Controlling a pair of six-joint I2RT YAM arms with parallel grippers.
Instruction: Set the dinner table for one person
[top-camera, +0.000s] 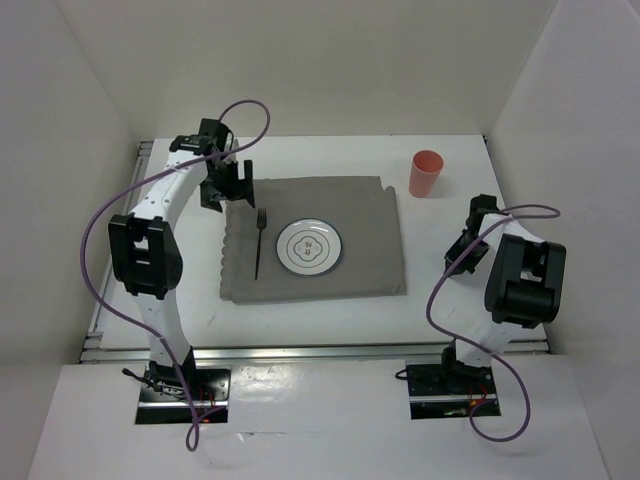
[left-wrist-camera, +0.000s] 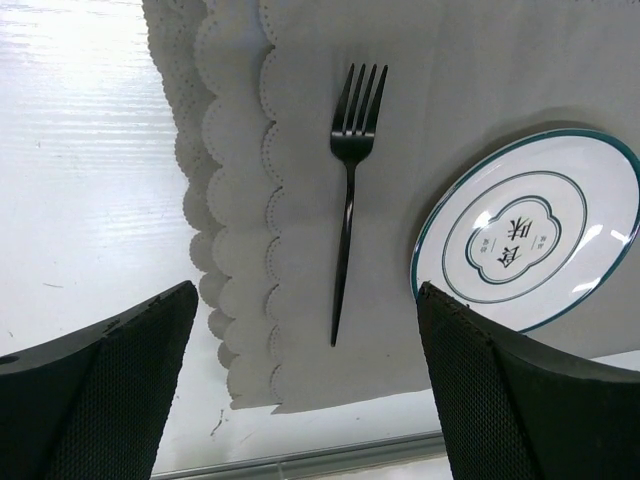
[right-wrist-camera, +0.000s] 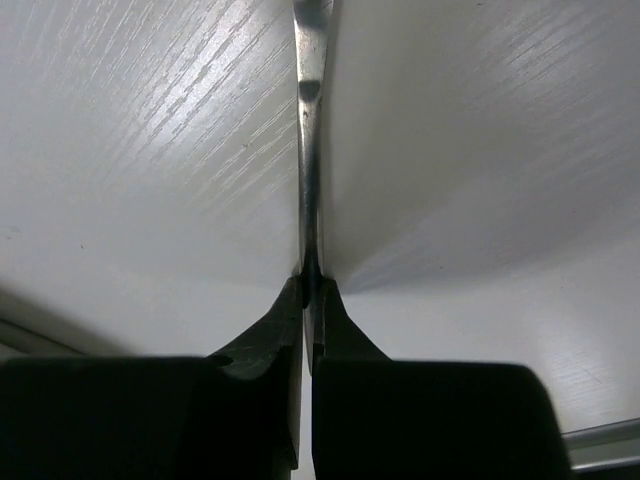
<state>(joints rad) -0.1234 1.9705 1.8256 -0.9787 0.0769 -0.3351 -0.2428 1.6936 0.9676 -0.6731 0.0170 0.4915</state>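
Note:
My right gripper lifts the utensil across left in the top view next. It then lowers and releases the utensil on the mat's bare part between plate (left-wrist-camera: 530, 230) and the mat's cup-side edge.
The white dinner table (top-camera: 440, 300) carries a grey scallop-edged mat (top-camera: 370, 250). A white plate with a teal rim (top-camera: 310, 246) lies at the mat's middle, and a black fork (top-camera: 259, 245) lies left of it. My left gripper (top-camera: 222, 190) hovers over the mat's far left corner, open and empty. Its wrist view shows the fork (left-wrist-camera: 350, 190), plate (left-wrist-camera: 530, 230) and mat (left-wrist-camera: 470, 90) beyond the gripper (left-wrist-camera: 305, 300). My right gripper (top-camera: 465, 240) is low over the table right of the mat. It (right-wrist-camera: 311, 285) is shut on a thin shiny metal utensil (right-wrist-camera: 310, 150) seen edge-on.
A coral-red cup (top-camera: 426, 173) stands upright on the table beyond the mat's far right corner. Metal rails run along the table's edges (top-camera: 320, 350), one showing in the left wrist view (left-wrist-camera: 330, 455). White walls enclose the table on three sides.

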